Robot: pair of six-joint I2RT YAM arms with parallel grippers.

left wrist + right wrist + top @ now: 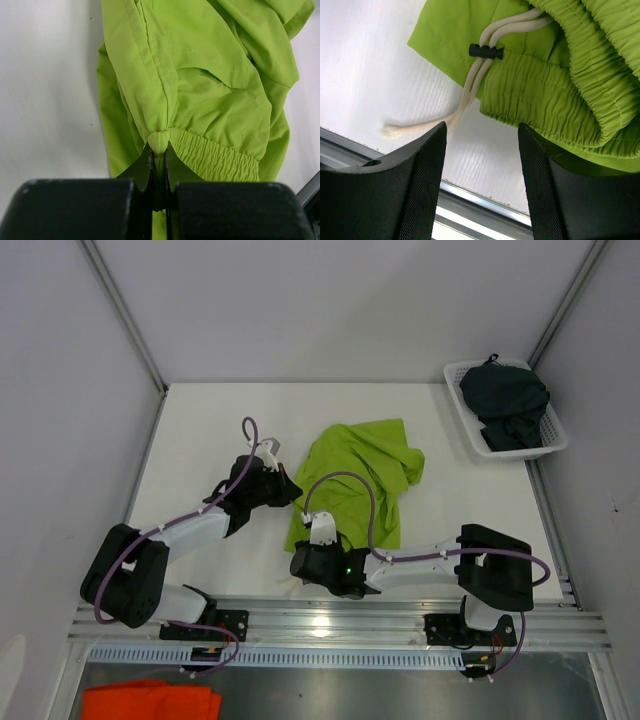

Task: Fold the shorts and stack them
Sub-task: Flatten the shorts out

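Observation:
My left gripper will next raise the pinched edge of the lime green shorts [360,480], swing it outward over the bare far tabletop and release, as the shorts lie crumpled.
The lime green shorts [360,480] lie crumpled in the middle of the table. My left gripper [293,490] is shut on their left edge; the left wrist view shows the jaws [159,148] pinching a bunched bit of green fabric [200,75] beside the elastic waistband. My right gripper [300,563] is open at the shorts' near left corner. In the right wrist view, its fingers [481,131] straddle bare table just below the waistband [545,95] and white drawstring [465,100], holding nothing. The dark shorts [510,400] lie heaped in a basket at the far right.
The white basket [458,380] stands at the back right corner by the wall. The metal rail [400,625] runs along the table's near edge, close under my right gripper [470,200]. An orange cloth [150,702] lies below the rail at the near left.

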